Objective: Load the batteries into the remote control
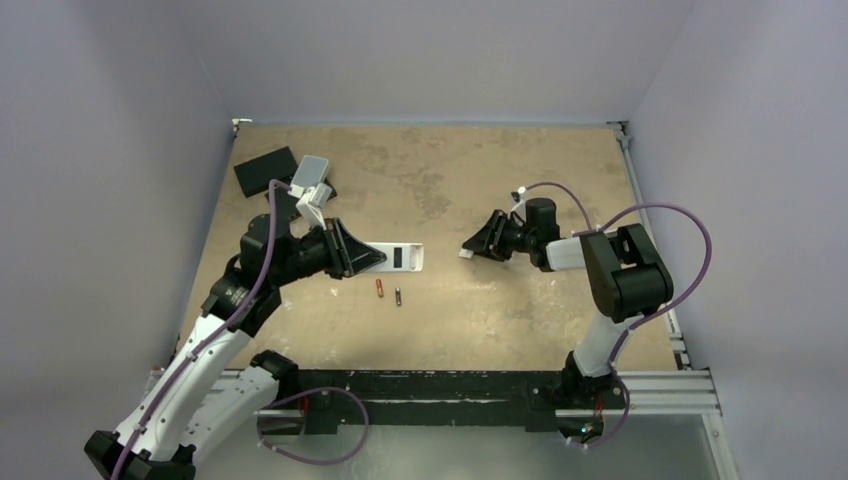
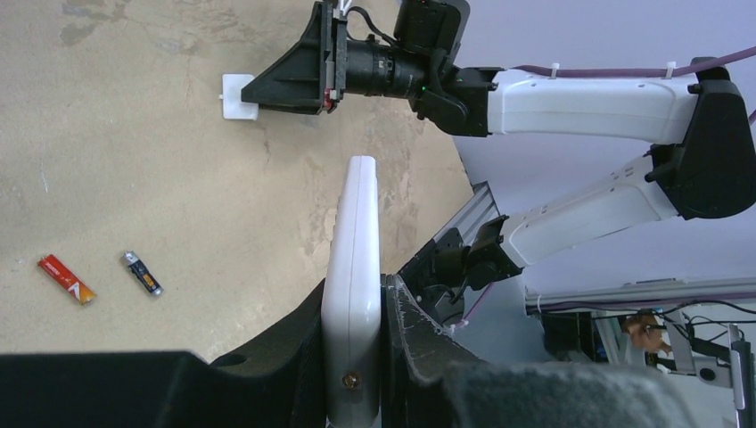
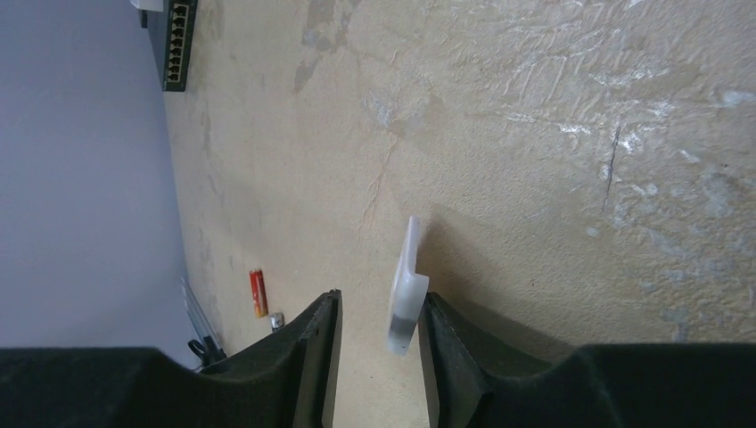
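Observation:
I should move my left gripper back past the batteries and down, to release the remote point(image 2: 353, 267) on the bare tabletop between them and the metal bar.
My left gripper point(image 1: 352, 250) is shut on one end of the white remote control point(image 1: 396, 257), whose back with a dark rectangle faces up. In the left wrist view the remote point(image 2: 353, 267) stands edge-on between the jaws. The reddish-orange battery point(image 1: 380, 288) and the dark battery point(image 1: 399, 296) lie side by side on the table just in front of the remote; both show in the left wrist view point(image 2: 67, 278) point(image 2: 143, 273). My right gripper point(image 3: 379, 312) is open at table level. A small white flat piece point(image 3: 406, 285) leans against its right finger, with a gap to the other.
Flat black slabs point(image 1: 265, 168) and a light grey rounded box point(image 1: 313, 177) sit at the far left corner. A metal rail point(image 1: 640, 385) runs along the near edge. The table's right edge point(image 1: 640, 190) is close to the right arm.

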Available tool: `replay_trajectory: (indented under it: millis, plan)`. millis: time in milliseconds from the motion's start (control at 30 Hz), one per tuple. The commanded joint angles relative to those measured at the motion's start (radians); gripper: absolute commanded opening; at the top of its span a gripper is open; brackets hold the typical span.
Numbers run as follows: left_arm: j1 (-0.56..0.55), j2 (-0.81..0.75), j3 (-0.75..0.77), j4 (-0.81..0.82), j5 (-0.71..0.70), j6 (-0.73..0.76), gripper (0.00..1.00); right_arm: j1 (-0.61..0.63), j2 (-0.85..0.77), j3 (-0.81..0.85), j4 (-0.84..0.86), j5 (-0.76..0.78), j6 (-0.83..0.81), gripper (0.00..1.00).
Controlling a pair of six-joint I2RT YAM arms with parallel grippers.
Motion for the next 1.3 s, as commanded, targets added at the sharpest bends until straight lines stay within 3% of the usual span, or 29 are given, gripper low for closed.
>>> replay_trajectory:
  millis: [0,500,1000,1267]
  plan:
    - [0.003,-0.003,-0.005,0.035,-0.003,-0.002,0.00,-0.003,-0.025,-0.011,-0.032,0.008,-0.032,0.46]
    - [0.003,0.019,-0.027,0.035,-0.018,0.004,0.00,-0.004,-0.181,0.001,-0.331,0.189,-0.173,0.56]
    - [0.003,0.075,-0.102,0.045,0.065,-0.005,0.00,-0.003,-0.419,-0.024,-0.506,0.163,-0.270,0.59]
    - [0.002,0.075,-0.224,0.090,0.085,-0.086,0.00,0.028,-0.537,-0.043,-0.585,0.127,-0.303,0.61]
